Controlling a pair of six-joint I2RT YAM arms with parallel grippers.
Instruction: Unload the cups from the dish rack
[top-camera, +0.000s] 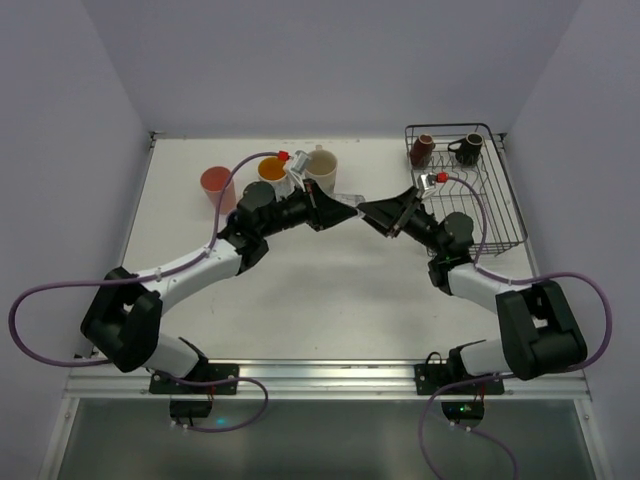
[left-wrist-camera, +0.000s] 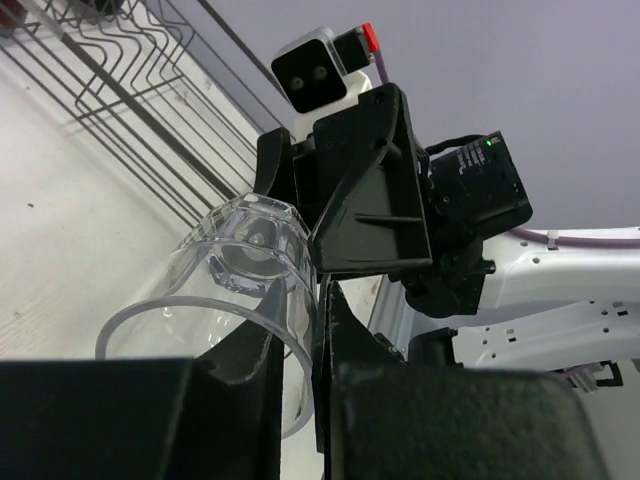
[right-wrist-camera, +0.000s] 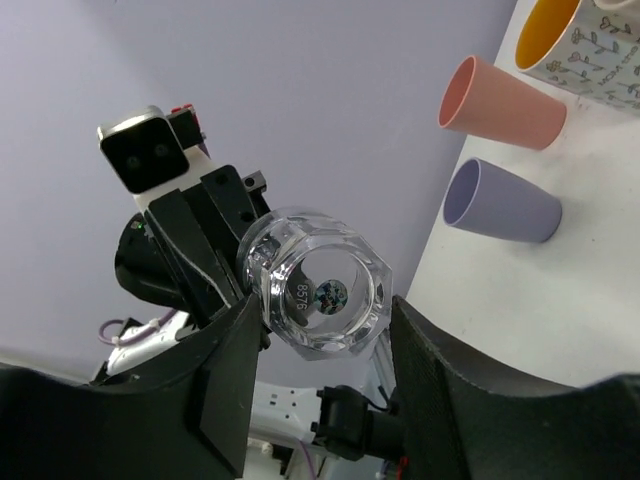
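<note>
The glass (top-camera: 349, 199) lies sideways, so I will tilt my left gripper downward and lower it to the bare tabletop (top-camera: 285, 245) beside the lavender cup. I will let go of the glass's rim there.
Both arms meet above the middle of the table. My left gripper (top-camera: 338, 211) (left-wrist-camera: 300, 335) is shut on the rim of the clear glass (top-camera: 349, 199) (left-wrist-camera: 230, 290), one finger inside it and one outside. The glass lies sideways in the air. My right gripper (top-camera: 376, 212) (right-wrist-camera: 325, 345) is open, its jaws on either side of the glass's thick base (right-wrist-camera: 320, 295), with a gap on the right side. Two dark brown mugs (top-camera: 422, 149) (top-camera: 468, 150) stand in the black wire dish rack (top-camera: 503, 205) at the back right.
On the table at the back left stand a salmon-red tumbler (top-camera: 215, 182) (right-wrist-camera: 500, 105), a white dotted mug with orange inside (top-camera: 272, 172) (right-wrist-camera: 585, 45) and a cream mug (top-camera: 322, 168). A lavender cup (right-wrist-camera: 500, 205) stands near them. Walls enclose the table.
</note>
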